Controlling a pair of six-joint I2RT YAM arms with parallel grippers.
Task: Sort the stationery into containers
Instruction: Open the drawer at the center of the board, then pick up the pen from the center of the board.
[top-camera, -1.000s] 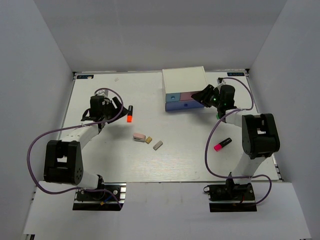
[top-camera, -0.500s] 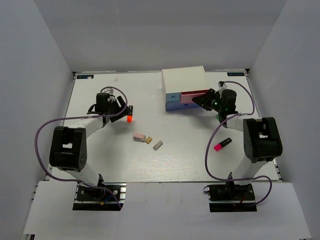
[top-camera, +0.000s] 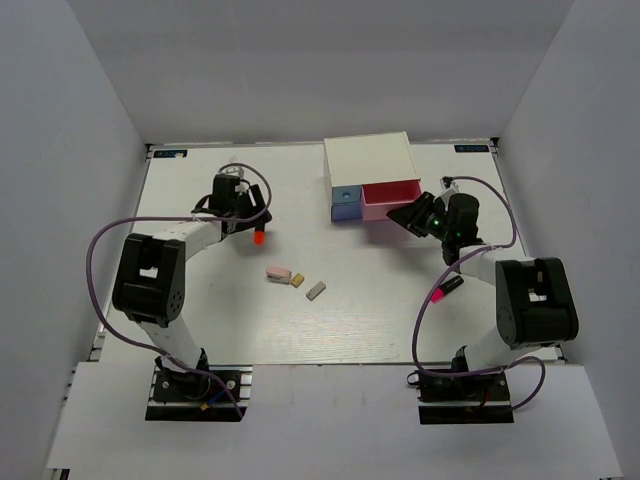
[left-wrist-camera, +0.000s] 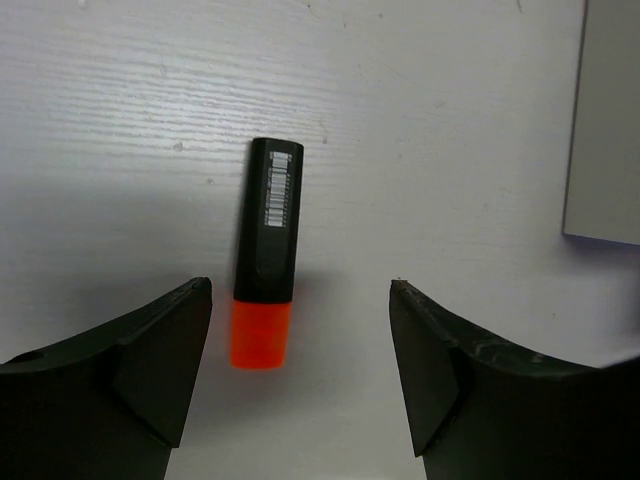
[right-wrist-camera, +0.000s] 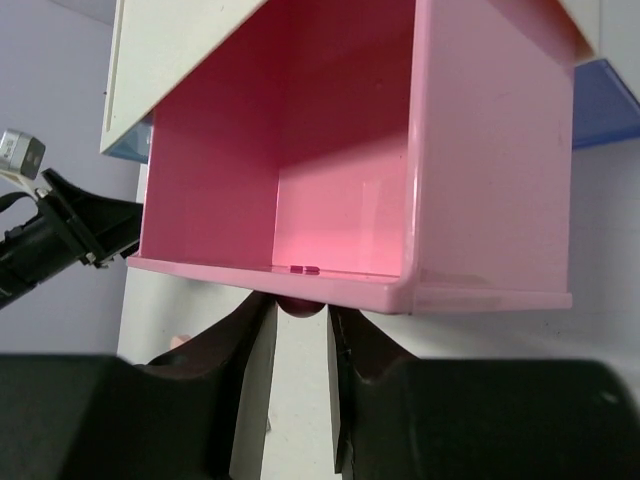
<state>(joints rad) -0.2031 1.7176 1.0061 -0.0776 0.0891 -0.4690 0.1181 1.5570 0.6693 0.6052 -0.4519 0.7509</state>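
Observation:
Next, my left gripper moves down and centres its open fingers astride the highlighter's black body just beyond the orange cap (top-camera: 260, 228) (left-wrist-camera: 266, 272), since the highlighter lies nearer one finger.
The orange-capped highlighter (top-camera: 258, 236) lies on the table; in the left wrist view (left-wrist-camera: 268, 260) it lies between and just ahead of my fingertips, nearer the left finger. My left gripper (top-camera: 250, 214) (left-wrist-camera: 300, 290) is open and empty above it. My right gripper (top-camera: 410, 215) (right-wrist-camera: 298, 312) is shut on the knob (right-wrist-camera: 298, 306) of the pink drawer (top-camera: 387, 200) (right-wrist-camera: 350, 150), which stands pulled out and empty. The pink-capped highlighter (top-camera: 447, 288) lies near my right arm. The pink eraser (top-camera: 278, 272), tan eraser (top-camera: 296, 279) and grey eraser (top-camera: 316, 291) lie mid-table.
The white cabinet (top-camera: 368, 160) stands at the back centre. Its light blue drawer (top-camera: 345, 198) is closed. The periwinkle drawer (right-wrist-camera: 605, 100) is mostly covered by the pulled-out pink one. White walls close in the table on three sides.
My right gripper has drawn the pink drawer out of the cabinet towards the front right. My left gripper has moved right and now sits over the orange-capped highlighter.

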